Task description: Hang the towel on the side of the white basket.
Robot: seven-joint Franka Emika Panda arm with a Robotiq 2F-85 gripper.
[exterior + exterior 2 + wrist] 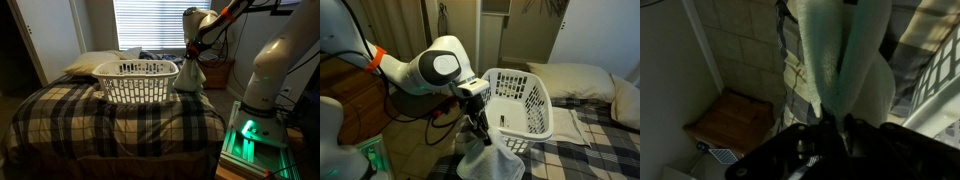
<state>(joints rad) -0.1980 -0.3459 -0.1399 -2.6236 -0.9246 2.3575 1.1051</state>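
The towel still hangs outside the basket [137, 80], so I will raise my gripper up and over the basket's rim at the end nearest the arm [176, 69] and then let go of the towel.
The towel [188, 78], a pale limp cloth, hangs from my gripper [193, 55] just beside the white basket [137, 80], off its end nearest the arm. In an exterior view the towel [488, 160] dangles below the gripper [478, 128], next to the basket [520, 100]. In the wrist view the towel [845, 60] hangs straight from my fingers [835, 122], which are shut on its top. The basket's slotted wall [940, 80] shows at the right edge.
The basket sits on a plaid bedspread [120, 120] with a cream pillow [92, 64] behind it. A wooden nightstand [730, 120] stands beside the bed. A window with blinds [150, 25] is behind.
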